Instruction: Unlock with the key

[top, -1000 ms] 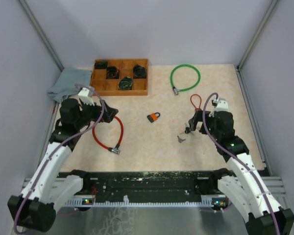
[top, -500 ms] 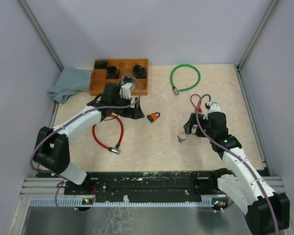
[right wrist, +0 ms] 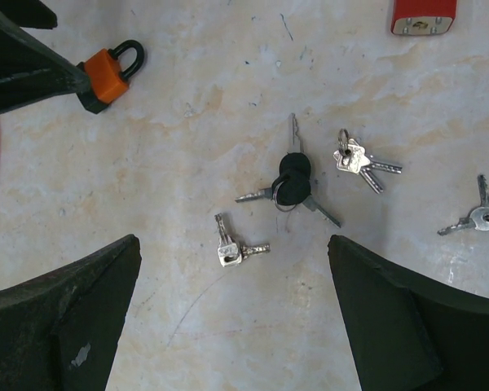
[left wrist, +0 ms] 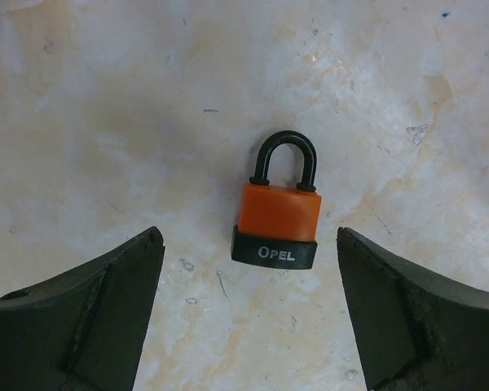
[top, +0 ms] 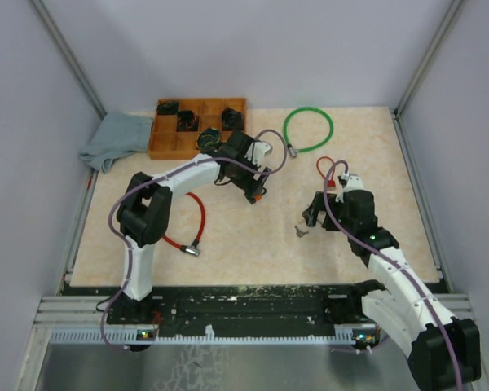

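The metal blades spread away from the black heads of the key bunch (right wrist: pixel 293 184), so my right gripper goes down with open fingers onto those heads next and closes.
A small orange padlock (left wrist: pixel 279 213) with a black shackle and a black base marked OPEL lies flat on the table. It also shows in the right wrist view (right wrist: pixel 104 68). My left gripper (left wrist: pixel 246 240) is open and empty just above it, a finger on each side of its base. In the top view the left gripper (top: pixel 256 188) covers most of the padlock. My right gripper (right wrist: pixel 232 243) is open and empty above a pair of silver keys (right wrist: pixel 231 248). A black-headed key bunch (right wrist: pixel 293 183) lies just beyond them. The right gripper (top: pixel 310 218) is right of the padlock.
Two more silver key bunches (right wrist: pixel 359 160) (right wrist: pixel 477 215) and a red padlock (right wrist: pixel 424 15) lie near the right gripper. A wooden tray (top: pixel 167 145) with black items, a grey cloth (top: pixel 114 138), a green cable lock (top: pixel 307 129) and a red cable lock (top: pixel 183 224) are on the table.
My left arm has swung from the left side in toward the middle and now sits over the orange padlock. My right gripper has shifted slightly left over the keys.
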`<state>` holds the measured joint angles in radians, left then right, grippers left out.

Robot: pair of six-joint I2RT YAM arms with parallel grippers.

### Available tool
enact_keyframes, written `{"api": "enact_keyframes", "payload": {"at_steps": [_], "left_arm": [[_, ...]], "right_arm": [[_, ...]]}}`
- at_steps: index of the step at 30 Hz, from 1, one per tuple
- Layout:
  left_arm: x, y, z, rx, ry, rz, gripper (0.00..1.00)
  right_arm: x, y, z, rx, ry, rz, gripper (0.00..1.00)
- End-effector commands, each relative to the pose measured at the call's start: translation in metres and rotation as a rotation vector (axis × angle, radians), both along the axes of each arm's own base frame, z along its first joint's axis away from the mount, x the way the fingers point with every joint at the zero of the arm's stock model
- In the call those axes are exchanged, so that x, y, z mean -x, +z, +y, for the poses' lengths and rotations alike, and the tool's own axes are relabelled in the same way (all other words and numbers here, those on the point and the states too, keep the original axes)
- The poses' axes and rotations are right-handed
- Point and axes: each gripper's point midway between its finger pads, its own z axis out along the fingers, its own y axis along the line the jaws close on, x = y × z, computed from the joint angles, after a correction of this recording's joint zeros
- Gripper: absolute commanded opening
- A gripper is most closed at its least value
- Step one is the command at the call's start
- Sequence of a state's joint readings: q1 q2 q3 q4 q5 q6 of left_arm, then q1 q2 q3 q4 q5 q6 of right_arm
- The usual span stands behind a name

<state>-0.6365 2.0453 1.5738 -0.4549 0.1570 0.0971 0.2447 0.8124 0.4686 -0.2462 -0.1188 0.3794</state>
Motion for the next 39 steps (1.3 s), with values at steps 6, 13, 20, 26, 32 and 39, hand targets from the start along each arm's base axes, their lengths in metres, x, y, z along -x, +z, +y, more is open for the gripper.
{"api": "enact_keyframes", "payload": {"at_steps": [6,13,20,26,32,39], "left_arm": [[0.000,-0.015,-0.010,-0.126,-0.244,-0.031,0.87],[0.009,-0.031,-0.021,-0.191,-0.275,-0.038,0.83],[0.013,-0.040,-0.025,-0.239,-0.239,-0.038,0.75],[0.014,-0.039,-0.017,-0.254,-0.100,-0.016,0.58],[0.019,-0.026,0.006,-0.245,0.163,-0.010,0.48],[0.043,-0.034,0.018,-0.197,0.390,0.119,0.44]], "right_arm": [[-0.010,0.013,0.006,-0.036,0.010,-0.065,0.98],[-0.010,0.012,0.007,-0.038,0.014,-0.065,0.98],[-0.009,0.004,0.009,-0.028,0.020,-0.041,0.98],[-0.008,0.000,0.013,-0.018,0.031,-0.026,0.98],[-0.009,-0.007,0.019,0.043,0.047,-0.006,0.98],[-0.015,-0.013,0.025,0.108,0.065,0.028,0.98]]}}
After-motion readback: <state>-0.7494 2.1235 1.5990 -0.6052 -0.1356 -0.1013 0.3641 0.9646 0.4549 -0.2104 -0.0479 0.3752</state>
